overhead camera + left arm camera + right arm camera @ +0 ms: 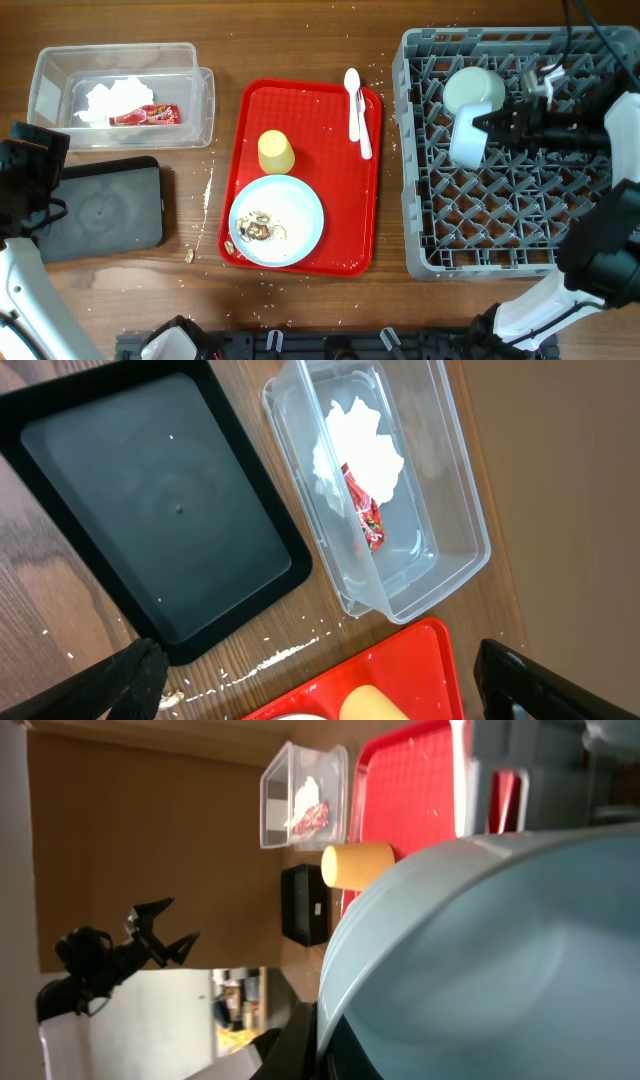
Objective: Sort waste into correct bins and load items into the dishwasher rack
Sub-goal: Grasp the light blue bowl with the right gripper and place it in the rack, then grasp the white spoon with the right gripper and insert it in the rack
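Observation:
The light blue bowl goes down into the rack (520, 235) at the pale green bowl's near side next, lowered by my right gripper, as those rack wires are empty.
The grey dishwasher rack (520, 235) is at the right. A pale green bowl (475, 88) stands in its far left corner. My right gripper (492, 130) is shut on the rim of the light blue bowl (467, 142) and holds it on edge over the rack; the bowl fills the right wrist view (500, 960). On the red tray (345, 215) are the yellow cup (276, 152), the white fork (356, 100) and the blue plate (290, 205) with brown scraps (257, 229). The napkin (115, 98) and red wrapper (147, 115) lie in the clear tub (60, 65). My left gripper (320, 695) is open and empty near the black tray (110, 210).
White crumbs (208, 188) are strewn on the wood between the black tray and the red tray, with a small scrap (188, 256) near the front. The black tray holds nothing. The left arm (25, 170) overlaps the black tray's left edge.

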{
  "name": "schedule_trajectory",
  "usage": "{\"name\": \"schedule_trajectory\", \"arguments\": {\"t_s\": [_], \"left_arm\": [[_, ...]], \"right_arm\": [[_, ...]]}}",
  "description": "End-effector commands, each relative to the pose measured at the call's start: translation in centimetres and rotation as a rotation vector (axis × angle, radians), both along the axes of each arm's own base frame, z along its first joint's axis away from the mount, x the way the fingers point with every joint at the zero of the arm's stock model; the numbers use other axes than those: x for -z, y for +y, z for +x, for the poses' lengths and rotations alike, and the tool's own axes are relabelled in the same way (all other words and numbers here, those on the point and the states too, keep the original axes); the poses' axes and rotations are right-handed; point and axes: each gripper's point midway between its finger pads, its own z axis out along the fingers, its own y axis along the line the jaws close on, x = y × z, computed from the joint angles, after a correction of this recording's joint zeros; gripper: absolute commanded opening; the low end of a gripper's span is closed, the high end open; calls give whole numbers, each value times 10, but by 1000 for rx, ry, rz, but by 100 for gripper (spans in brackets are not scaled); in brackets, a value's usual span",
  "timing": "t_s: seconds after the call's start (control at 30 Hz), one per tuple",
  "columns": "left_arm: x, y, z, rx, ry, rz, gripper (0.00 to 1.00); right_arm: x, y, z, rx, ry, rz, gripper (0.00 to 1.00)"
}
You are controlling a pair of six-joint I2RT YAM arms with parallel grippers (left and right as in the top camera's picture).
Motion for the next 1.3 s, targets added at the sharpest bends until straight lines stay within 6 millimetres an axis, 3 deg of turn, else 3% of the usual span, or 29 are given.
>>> {"name": "schedule_trajectory", "arguments": {"t_s": [0.0, 0.07, 0.13, 0.17, 0.27, 0.43, 0.53, 0.6, 0.67, 0.73, 0.77, 0.83, 0.9, 0.97, 1.03, 1.07, 1.1, 1.17, 1.23, 1.27], "left_arm": [[0, 1, 0, 9, 2, 12, 100], [0, 1, 0, 9, 2, 12, 100], [0, 1, 0, 9, 2, 12, 100], [0, 1, 0, 9, 2, 12, 100], [0, 1, 0, 9, 2, 12, 100], [0, 1, 0, 9, 2, 12, 100], [0, 1, 0, 9, 2, 12, 100], [0, 1, 0, 9, 2, 12, 100], [0, 1, 0, 9, 2, 12, 100], [0, 1, 0, 9, 2, 12, 100], [0, 1, 0, 9, 2, 12, 100], [0, 1, 0, 9, 2, 12, 100], [0, 1, 0, 9, 2, 12, 100], [0, 1, 0, 9, 2, 12, 100], [0, 1, 0, 9, 2, 12, 100], [0, 1, 0, 9, 2, 12, 100], [0, 1, 0, 9, 2, 12, 100], [0, 1, 0, 9, 2, 12, 100], [0, 1, 0, 9, 2, 12, 100], [0, 1, 0, 9, 2, 12, 100]], "right_arm": [[24, 5, -4, 5, 42, 66, 4], [31, 4, -5, 12, 81, 55, 4], [36, -6, -2, 51, 123, 42, 22], [35, -11, -1, 68, 123, 43, 24], [14, -19, 5, 127, 84, 136, 6], [2, 5, -1, 67, 74, 168, 4], [1, 10, -2, 52, 73, 161, 4], [10, 9, -4, 31, 78, 114, 5], [31, 4, -6, 26, 161, 30, 5], [50, -14, 4, 87, 222, -49, 6], [54, -20, 8, 114, 231, -63, 11], [55, -30, 11, 149, 236, -70, 34], [52, -43, 12, 177, 250, -117, 43], [43, -65, 14, 242, 282, -246, 45], [24, -100, 16, 392, 321, -466, 46], [8, -125, 13, 510, 343, -612, 49], [-7, -136, 9, 576, 332, -681, 50], [-47, -133, 2, 628, 215, -732, 50], [-77, -101, -1, 585, 90, -753, 60], [-88, -73, 3, 526, 12, -772, 64]]}}
